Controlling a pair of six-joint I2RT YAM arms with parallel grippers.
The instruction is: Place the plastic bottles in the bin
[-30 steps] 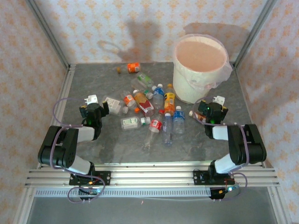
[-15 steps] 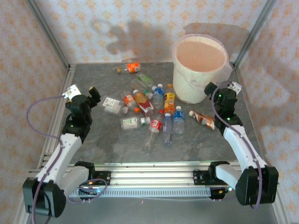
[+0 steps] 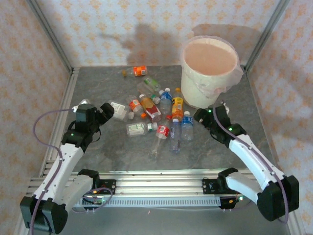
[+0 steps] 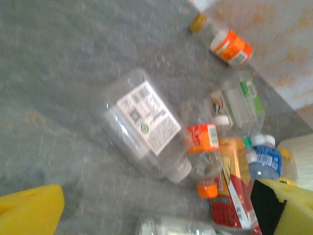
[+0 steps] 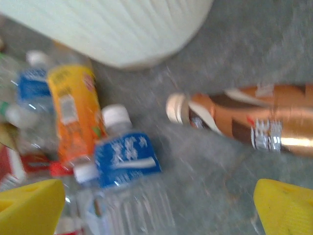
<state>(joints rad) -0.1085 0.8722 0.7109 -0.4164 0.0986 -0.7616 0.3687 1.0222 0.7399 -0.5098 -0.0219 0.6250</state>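
My right gripper turns and comes down astride the brown bottle's labelled body [image 5: 261, 119] next, since the bottle runs the same way as the gap between my fingers.
Several plastic bottles [image 3: 161, 115] lie scattered on the grey table, left of the bin [image 3: 199, 90], a large white bucket with a pinkish inside. My left gripper [image 3: 106, 110] is open above the table, next to a clear bottle with a white label [image 4: 146, 125]. Its yellow fingertips [image 4: 29, 213] frame an orange-labelled bottle [image 4: 203, 139] and a red and yellow one [image 4: 234, 191]. My right gripper [image 3: 201, 116] is open too, between a blue-labelled bottle [image 5: 127, 154] and a brown bottle [image 5: 249, 122], below the bin wall [image 5: 112, 29]. Neither gripper holds anything.
One orange-labelled bottle [image 3: 139, 71] lies apart near the back wall, with a green-labelled one [image 3: 150, 83] closer in. Patterned walls and metal posts close in the table [image 3: 122, 156] on three sides. An aluminium rail runs along the near edge.
Both arms unfolded from near their bases, swung up and outward, then came in toward the bottle cluster. Both grippers stayed open. The bottles have not moved.
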